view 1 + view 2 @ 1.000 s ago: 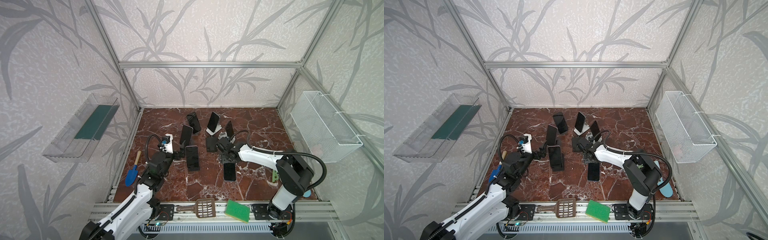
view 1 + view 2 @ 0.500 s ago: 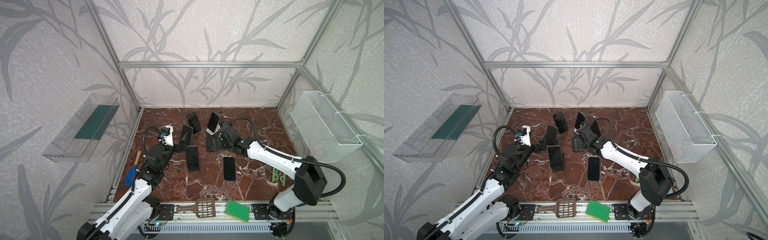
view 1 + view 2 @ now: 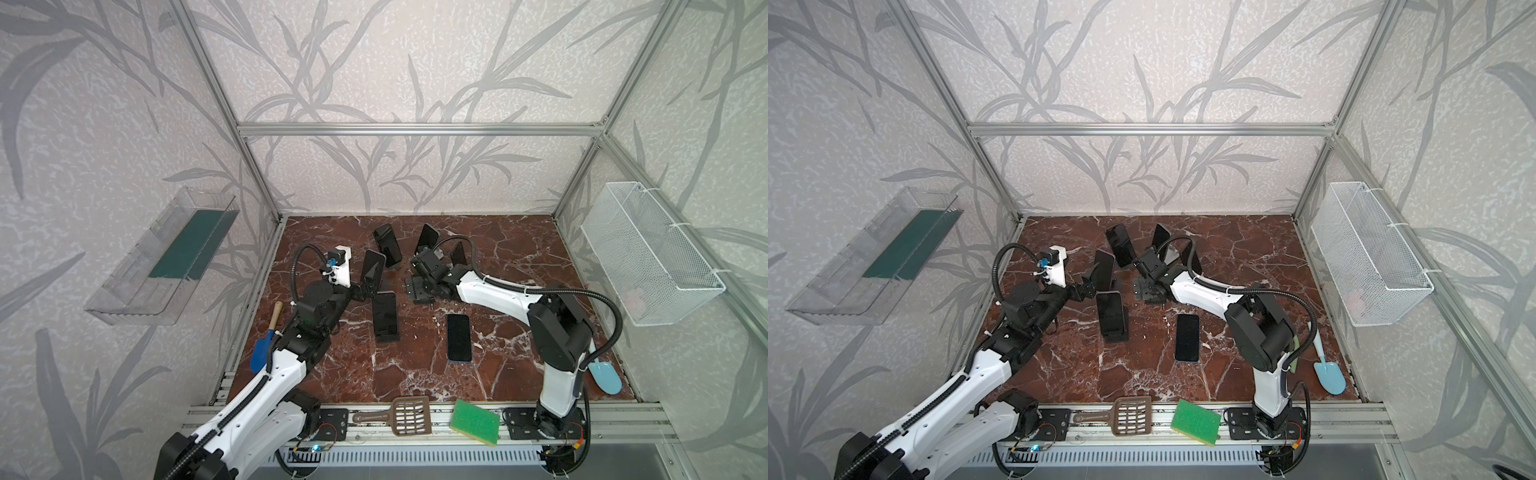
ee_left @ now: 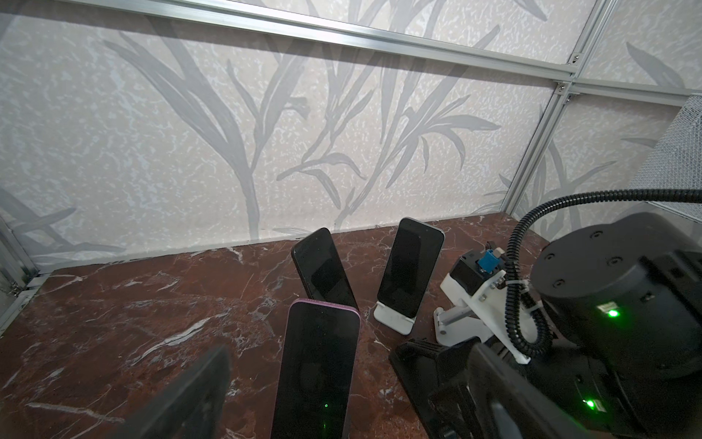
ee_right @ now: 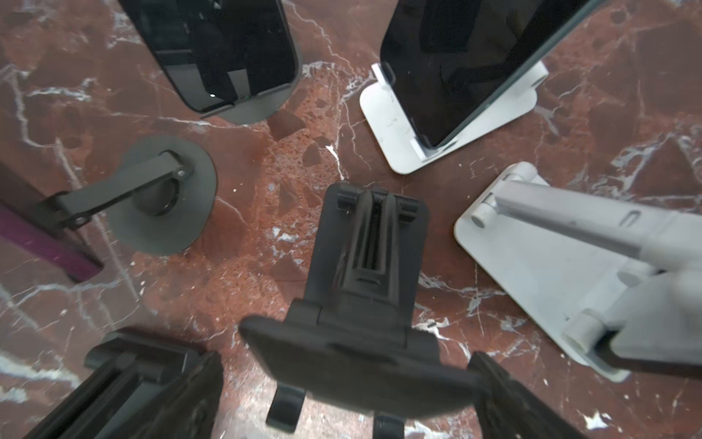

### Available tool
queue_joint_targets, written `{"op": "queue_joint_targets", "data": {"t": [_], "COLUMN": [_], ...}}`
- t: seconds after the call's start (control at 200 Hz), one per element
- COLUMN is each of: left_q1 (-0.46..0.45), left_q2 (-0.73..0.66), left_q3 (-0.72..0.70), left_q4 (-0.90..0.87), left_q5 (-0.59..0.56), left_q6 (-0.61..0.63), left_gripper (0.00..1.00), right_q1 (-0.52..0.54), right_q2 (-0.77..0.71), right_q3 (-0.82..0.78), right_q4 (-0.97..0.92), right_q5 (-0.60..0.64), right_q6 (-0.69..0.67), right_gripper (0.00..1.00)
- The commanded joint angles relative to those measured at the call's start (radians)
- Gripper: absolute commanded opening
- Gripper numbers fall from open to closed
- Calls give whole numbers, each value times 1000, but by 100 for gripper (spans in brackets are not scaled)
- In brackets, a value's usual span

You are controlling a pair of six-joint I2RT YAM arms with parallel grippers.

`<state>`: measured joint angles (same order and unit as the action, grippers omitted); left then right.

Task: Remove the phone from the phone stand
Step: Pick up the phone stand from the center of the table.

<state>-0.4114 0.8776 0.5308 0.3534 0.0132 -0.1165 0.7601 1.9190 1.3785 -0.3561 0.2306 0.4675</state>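
Observation:
My right gripper lowers around the upper plate of the empty black [image 5: 358, 365] stand next and closes there, since that plate is already between its open fingers.
Several dark phones stand on stands at the back. A purple-edged phone [image 4: 319, 365] [image 3: 372, 268] leans on a round black stand [image 5: 163, 197]. My left gripper [image 4: 334, 403] [image 3: 365, 291] is open, its fingers either side of that phone's lower part without touching it. My right gripper [image 5: 342, 403] [image 3: 419, 282] is open and hangs over an empty black stand [image 5: 364, 266] [image 3: 1148, 291], which lies between its fingers [image 5: 513, 399]. Two more phones [image 5: 220, 49] [image 5: 475, 57] sit on stands beyond it. One phone lies flat on the marble floor.
A white stand [image 5: 569, 266] holding a fourth phone [image 3: 458, 253] is close beside the right gripper. A blue trowel [image 3: 262, 353] lies at the left edge and a light blue scoop [image 3: 606, 376] at the right. A green sponge [image 3: 473, 422] and brown scoop [image 3: 409, 419] rest on the front rail.
The right gripper opened, left a phone flat on the floor and moved back over the empty black stand. The left gripper stayed close to the purple-edged phone.

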Motion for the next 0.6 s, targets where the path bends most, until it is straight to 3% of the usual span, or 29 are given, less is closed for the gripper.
{"op": "queue_joint_targets", "data": {"t": [0.0, 0.155, 0.37, 0.595], "left_q1": [-4, -4, -4, -4], "left_q2": [-8, -21, -52, -55], "left_q3": [-18, -24, -48, -67], "left_q4": [29, 25, 45, 71], "left_q5": [4, 4, 2, 1], "left_q6": [2, 11, 23, 20], "left_gripper": [98, 98, 98, 98], "right_q1": [3, 2, 2, 2], "right_q2": [55, 77, 105, 109], "right_q3": [76, 82, 99, 98], "right_q4": [-30, 2, -14, 14], "right_q5": [39, 47, 103, 103], "right_q6": [40, 65, 87, 83], "right_gripper": [97, 86, 81, 69]}}
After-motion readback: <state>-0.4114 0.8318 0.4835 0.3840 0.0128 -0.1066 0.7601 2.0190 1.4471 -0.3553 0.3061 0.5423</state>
